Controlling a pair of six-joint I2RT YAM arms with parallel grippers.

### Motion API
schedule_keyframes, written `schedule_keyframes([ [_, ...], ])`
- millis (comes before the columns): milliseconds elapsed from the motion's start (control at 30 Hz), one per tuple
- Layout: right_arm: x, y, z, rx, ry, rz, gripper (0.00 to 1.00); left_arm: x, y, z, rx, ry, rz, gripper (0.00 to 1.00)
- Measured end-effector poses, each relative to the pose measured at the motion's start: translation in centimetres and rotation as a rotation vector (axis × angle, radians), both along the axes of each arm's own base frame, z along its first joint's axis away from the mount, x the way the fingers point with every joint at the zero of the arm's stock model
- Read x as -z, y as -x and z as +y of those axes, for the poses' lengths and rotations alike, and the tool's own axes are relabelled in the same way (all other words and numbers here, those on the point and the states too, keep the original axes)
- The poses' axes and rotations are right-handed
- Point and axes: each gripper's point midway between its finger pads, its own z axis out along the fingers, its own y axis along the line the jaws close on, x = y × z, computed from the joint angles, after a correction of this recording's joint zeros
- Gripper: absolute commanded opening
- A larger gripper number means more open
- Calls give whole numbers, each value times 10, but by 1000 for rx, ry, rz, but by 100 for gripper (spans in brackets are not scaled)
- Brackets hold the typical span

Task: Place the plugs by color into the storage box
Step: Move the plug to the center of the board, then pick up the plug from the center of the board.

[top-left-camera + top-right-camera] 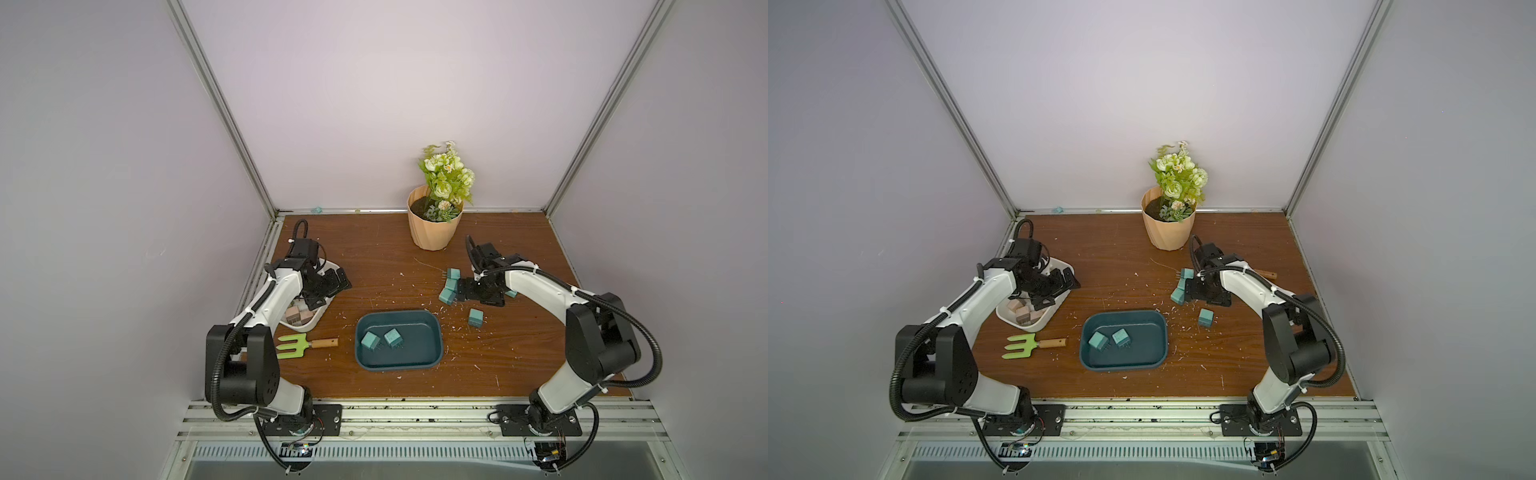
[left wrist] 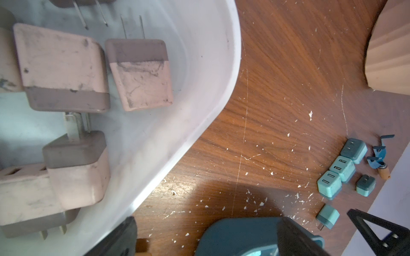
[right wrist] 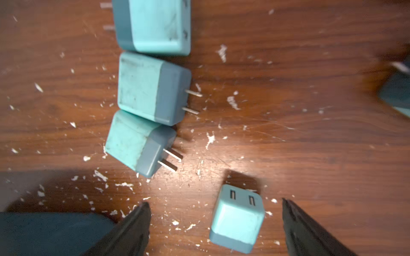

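Next, my right gripper moves down and a little back onto the lone teal plug (image 1: 476, 317) (image 3: 237, 218) and closes, since bare wood leaves both its sides open.
Several beige-pink plugs (image 2: 60, 64) lie in the white tray (image 1: 323, 316). My left gripper (image 1: 328, 289) hangs open over that tray's inner end, with nothing between its fingers (image 2: 121, 237). Two teal plugs (image 1: 370, 340) rest in the dark teal tray (image 1: 399, 366). Three teal plugs (image 3: 153, 88) lie in a row on the table right of it. Another teal plug (image 3: 237, 219) lies alone, seen between the spread fingers of my right gripper (image 3: 215, 202), which is open and touches nothing. In both top views that gripper (image 1: 478, 296) hovers beside the row.
A flower pot (image 1: 434, 226) stands at the back. A green garden fork (image 1: 293, 345) lies in front of the white tray. A blue fork (image 2: 380, 155) lies behind my right arm. One more teal plug (image 1: 510, 294) peeks out by the right gripper. White flecks dot the wood.
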Motion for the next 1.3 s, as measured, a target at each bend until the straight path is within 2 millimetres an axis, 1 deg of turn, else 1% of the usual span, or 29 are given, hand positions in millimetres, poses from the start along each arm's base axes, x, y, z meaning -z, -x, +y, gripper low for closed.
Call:
schedule_keyframes([
  [67,-4,2,-6,39,10,-17,94,0,0,0,0,0,0,99],
  [100,-2,4,-9,53,17,-14,94,0,0,0,0,0,0,99],
  [233,20,15,-15,83,43,43,90,0,0,0,0,0,0,99],
  [367,36,19,-16,97,56,81,86,0,0,0,0,0,0,99],
  [633,44,17,-14,100,51,86,65,-1,1,0,-3,1,-2,99],
  [667,45,17,-14,98,49,87,63,-2,1,0,-3,1,-5,99],
  [800,52,24,-15,94,52,105,63,-5,1,0,-4,2,-15,99],
  [900,55,28,-13,83,47,119,66,-5,1,0,-4,2,-15,99],
  [967,55,29,-11,75,47,119,66,-5,1,0,-4,2,-14,99],
  [1000,55,29,-10,72,47,119,63,-5,1,0,-4,2,-15,99],
  [1100,55,31,-9,62,47,120,48,-5,1,0,-5,2,-15,99],
  [1200,55,31,-8,52,46,120,41,-5,1,0,-6,3,-14,99],
  [1300,53,34,-6,43,48,121,39,-5,1,0,-7,3,-14,99],
])
